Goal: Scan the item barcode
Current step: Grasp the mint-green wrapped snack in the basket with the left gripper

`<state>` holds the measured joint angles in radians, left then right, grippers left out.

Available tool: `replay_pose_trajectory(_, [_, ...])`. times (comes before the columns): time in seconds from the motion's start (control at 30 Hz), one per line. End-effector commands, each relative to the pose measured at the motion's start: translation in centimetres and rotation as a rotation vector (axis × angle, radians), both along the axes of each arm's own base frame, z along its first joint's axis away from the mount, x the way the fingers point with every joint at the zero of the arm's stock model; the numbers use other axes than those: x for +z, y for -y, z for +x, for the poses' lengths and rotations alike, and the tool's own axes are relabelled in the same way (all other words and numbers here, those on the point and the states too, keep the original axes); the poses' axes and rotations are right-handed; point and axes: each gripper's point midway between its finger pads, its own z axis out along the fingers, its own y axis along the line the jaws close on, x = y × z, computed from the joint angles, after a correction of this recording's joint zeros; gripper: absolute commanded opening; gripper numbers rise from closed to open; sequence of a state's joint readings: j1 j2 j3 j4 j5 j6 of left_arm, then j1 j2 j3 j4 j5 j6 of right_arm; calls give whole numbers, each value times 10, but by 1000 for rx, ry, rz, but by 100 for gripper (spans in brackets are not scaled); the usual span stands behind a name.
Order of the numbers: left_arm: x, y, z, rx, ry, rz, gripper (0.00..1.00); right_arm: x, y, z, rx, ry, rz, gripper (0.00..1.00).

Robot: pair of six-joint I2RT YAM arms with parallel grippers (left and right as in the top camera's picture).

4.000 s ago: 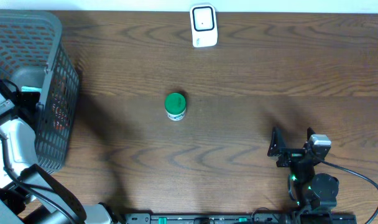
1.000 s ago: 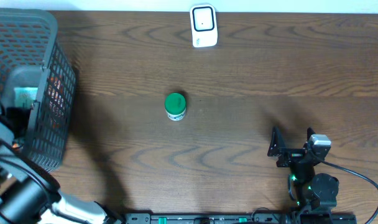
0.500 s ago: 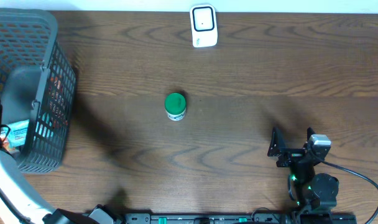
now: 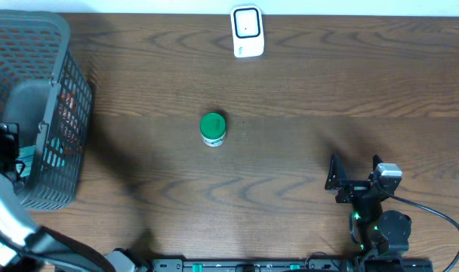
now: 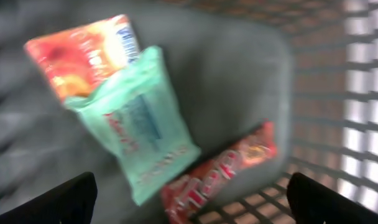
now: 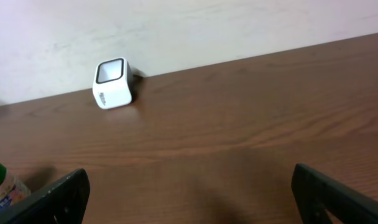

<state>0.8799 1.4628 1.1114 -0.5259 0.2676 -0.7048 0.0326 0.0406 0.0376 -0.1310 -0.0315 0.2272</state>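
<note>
I will next lower my left gripper into the grey basket [image 4: 67,45] and close it across the printed middle of the teal packet, since it lies on top, overlapping the orange packet.
A white barcode scanner [image 4: 247,32] stands at the table's far edge, also in the right wrist view [image 6: 113,83]. A green-lidded jar [image 4: 213,128] stands upright mid-table. My left gripper [image 4: 3,147] hangs open above the grey basket [image 4: 67,45]. Between its black fingers [image 5: 61,200] the blurred left wrist view shows a teal packet [image 5: 139,121] lying loose on the basket floor, over an orange packet [image 5: 83,53] and a red packet [image 5: 223,168]. My right gripper [image 4: 355,168] stands open and empty near the front right, well apart from the jar.
The basket's mesh wall [image 5: 338,93] rises to the right of the packets. The jar's edge [image 6: 2,186] shows at the lower left of the right wrist view. A pale wall runs behind the scanner.
My left gripper rose open above the teal packet, which has moved toward the basket's near side. The packet now lies in the basket. The right arm and jar have not moved.
</note>
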Motion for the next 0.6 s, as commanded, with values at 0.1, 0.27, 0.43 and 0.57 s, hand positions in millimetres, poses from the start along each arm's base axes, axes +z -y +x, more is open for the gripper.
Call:
replay_pose_trajectory(0.1, [-36, 1, -14, 143, -92, -140, 98, -3, -3, 0, 12, -8, 4, 99])
replay_pose_trajectory(0.27, [-56, 5, -32, 213, -191, -188, 98, -3, -3, 0, 12, -8, 4, 99])
replay_pose_trajectory(0.43, [-64, 7, -38, 227, -224, -197, 98, -3, -3, 0, 12, -8, 4, 99])
replay_pose_trajectory(0.57, [-71, 3, -44, 253, -254, -175, 98, -3, -3, 0, 12, -8, 4, 99])
